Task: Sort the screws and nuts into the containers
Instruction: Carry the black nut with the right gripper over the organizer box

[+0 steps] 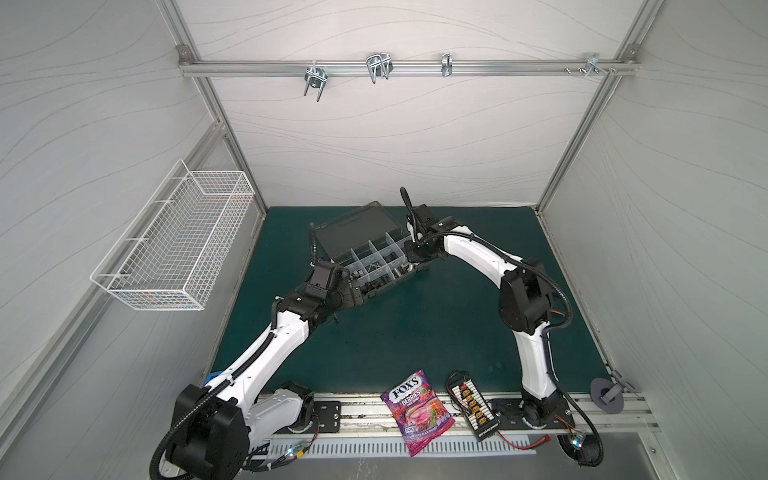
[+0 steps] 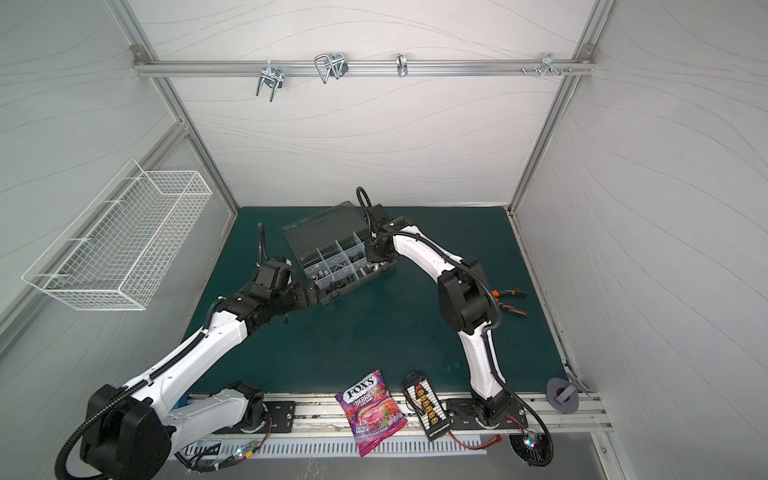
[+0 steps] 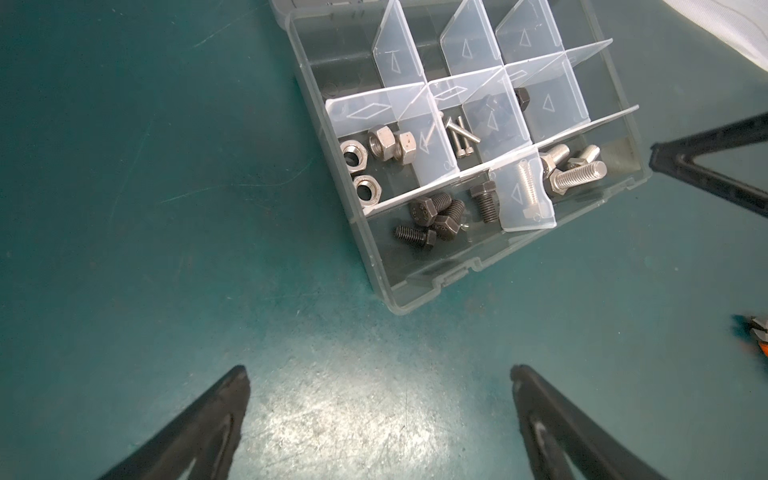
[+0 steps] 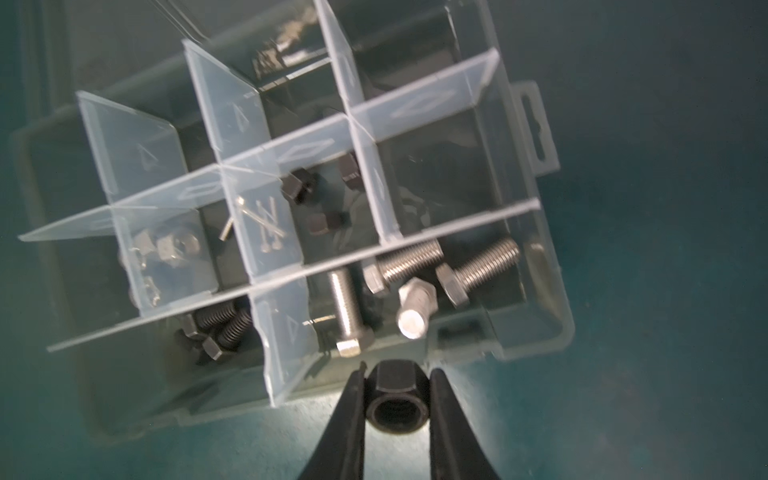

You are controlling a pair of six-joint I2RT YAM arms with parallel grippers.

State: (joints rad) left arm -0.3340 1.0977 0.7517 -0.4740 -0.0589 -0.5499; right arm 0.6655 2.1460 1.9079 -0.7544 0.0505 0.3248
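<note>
My right gripper moves outward next, over the box's section of black nuts, beyond the silver bolts, and lets go of the matching nut there.
The smoky-grey organizer box point(image 1: 390, 284) point(image 2: 345, 291) lies open mid-mat, its containers parted by clear dividers. My right gripper point(image 4: 397, 370) is shut on a black nut point(image 4: 397, 401), held just outside the box wall point(image 4: 536, 257), beside the compartment of silver screws point(image 4: 415, 257). The left gripper point(image 3: 378, 370) is open over bare mat, short of the box's corner point(image 3: 415, 297), with nothing between its fingers. Separate compartments hold silver nuts point(image 3: 374, 153), thin silver screws point(image 3: 461, 139), black screws point(image 3: 432, 216), silver bolts point(image 3: 569, 170) and black nuts point(image 4: 299, 187).
The box lid point(image 1: 353, 226) lies open toward the back wall. A white wire basket point(image 1: 178, 245) hangs on the left wall. A candy bag point(image 1: 417, 411) and a connector board point(image 1: 473, 407) lie at the front edge. Orange-handled pliers point(image 2: 511, 301) lie at the right.
</note>
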